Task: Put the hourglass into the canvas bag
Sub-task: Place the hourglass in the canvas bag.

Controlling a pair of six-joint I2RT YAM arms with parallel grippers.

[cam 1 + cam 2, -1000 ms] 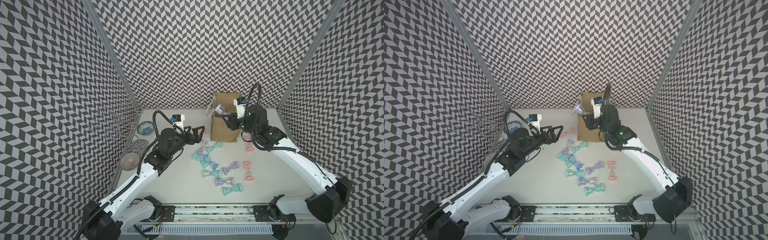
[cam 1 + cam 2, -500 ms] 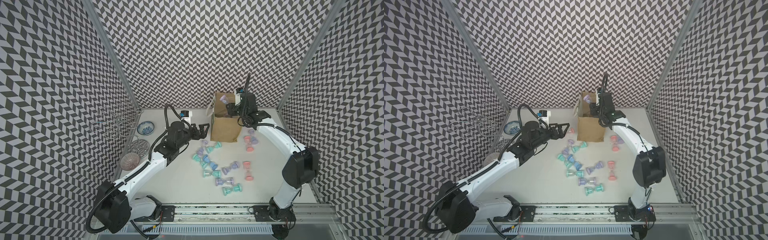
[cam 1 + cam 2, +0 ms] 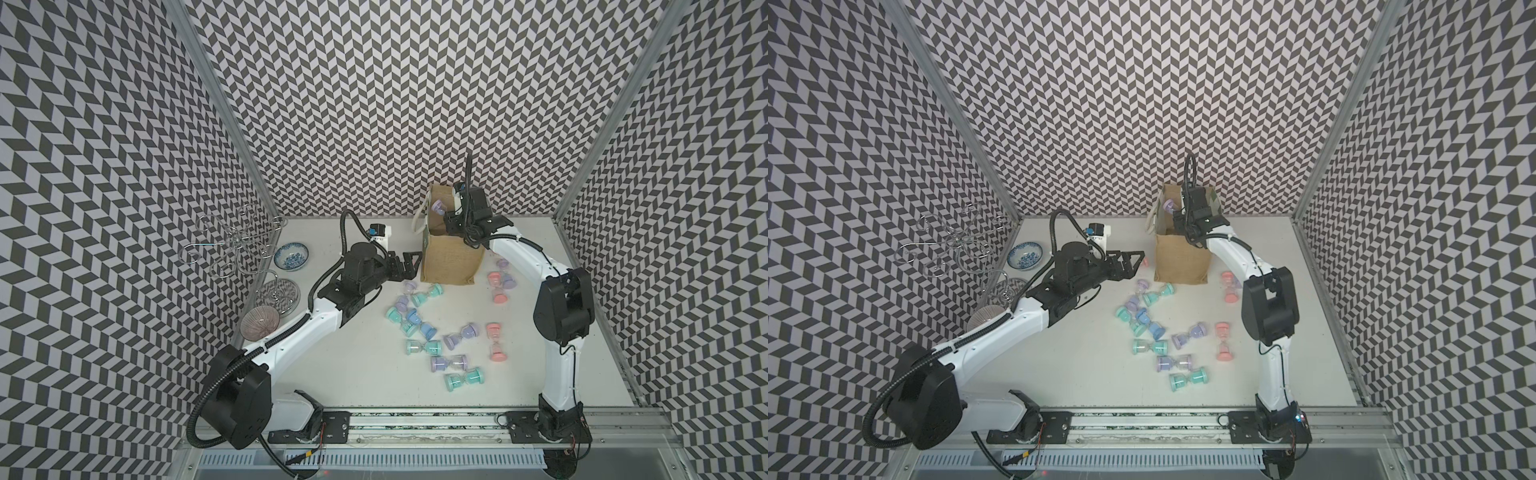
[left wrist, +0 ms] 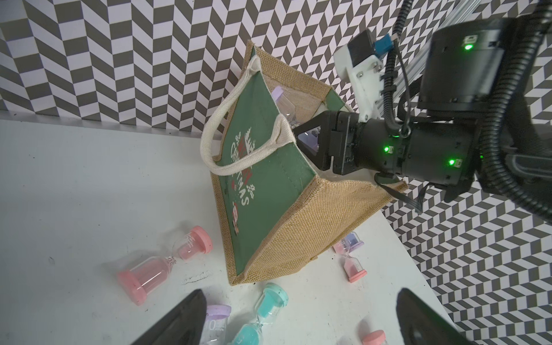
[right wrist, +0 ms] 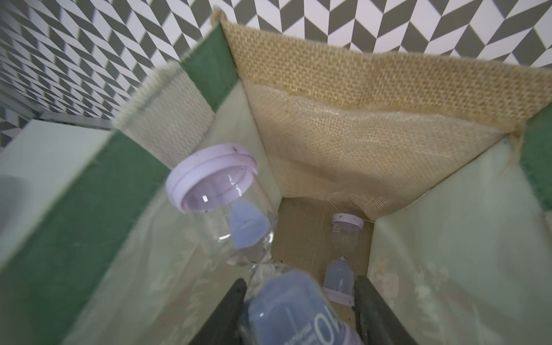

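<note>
The right gripper sinks down through the bag's opening next to release the purple hourglass beside the second hourglass, where a bare patch shows on the bag's bottom [image 5: 301, 244].
The canvas bag [image 3: 451, 259] [image 3: 1181, 259] stands upright at the back of the table, its mouth open. My right gripper [image 3: 446, 214] [image 3: 1177, 212] hovers over that mouth, shut on a purple hourglass [image 3: 437, 206] [image 3: 1169, 205]. In the right wrist view the hourglass [image 5: 227, 206] sticks out from between the black fingers [image 5: 233, 313], over the pale lining. A second purple hourglass [image 5: 343, 254] lies on the bag's floor. My left gripper [image 3: 411, 264] [image 4: 298, 322] is open and empty, just left of the bag's green side [image 4: 263, 185].
Several loose hourglasses in pink [image 3: 496, 347], teal [image 3: 463, 380], blue [image 3: 419, 324] and purple [image 3: 449, 363] lie scattered in front of the bag. At the left wall stand a patterned bowl [image 3: 291, 256], a wire stand [image 3: 237, 245], a glass dish [image 3: 277, 293] and a ribbed bowl [image 3: 259, 328].
The right arm has folded its elbow upward and carried the purple hourglass from the bag's front rim to over its mouth. The left gripper has edged closer to the bag's side.
</note>
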